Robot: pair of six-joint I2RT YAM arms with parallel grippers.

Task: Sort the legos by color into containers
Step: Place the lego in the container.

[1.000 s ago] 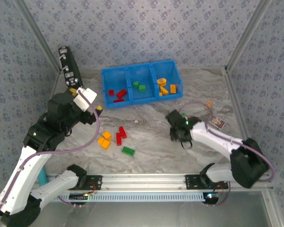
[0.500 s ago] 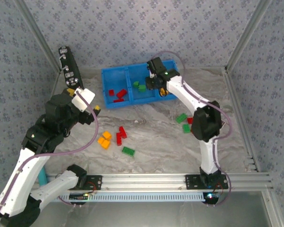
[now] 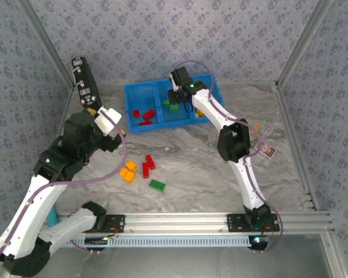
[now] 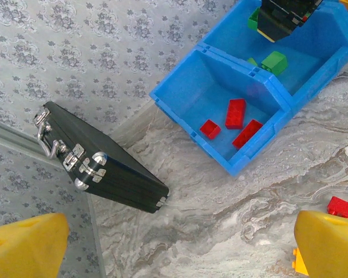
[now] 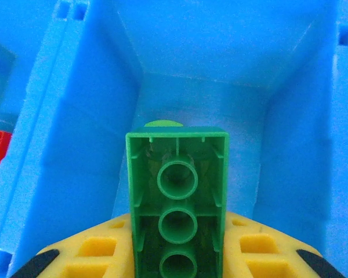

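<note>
Next, my right gripper moves down toward the middle container's bottom and releases the green lego there, since that bottom, already holding green legos, is below my gripper.
My right gripper (image 5: 177,263) is shut on a green lego (image 5: 177,197), studs away from the camera, its yellow fingers (image 5: 87,255) pressing both long sides. It hangs over the middle container (image 5: 197,98) of the blue tray (image 3: 140,88), where my right gripper (image 3: 177,97) reaches in from the right. Green legos (image 4: 274,61) lie in that container, red ones (image 4: 235,113) in the left container, orange ones (image 3: 200,112) in the right. Loose orange (image 3: 127,171), red (image 3: 148,165) and green (image 3: 157,185) legos lie on the table. My left gripper (image 3: 117,134) stands open and empty above the table's left side.
A black case (image 4: 98,162) with silver latches leans against the left wall behind my left arm. A small card (image 3: 265,151) lies at the right. The marble table is bounded by aluminium rails and patterned walls.
My right arm has swung from the table right of centre up to the tray, then leftward over the middle container, carrying the green lego. The left arm has barely moved.
</note>
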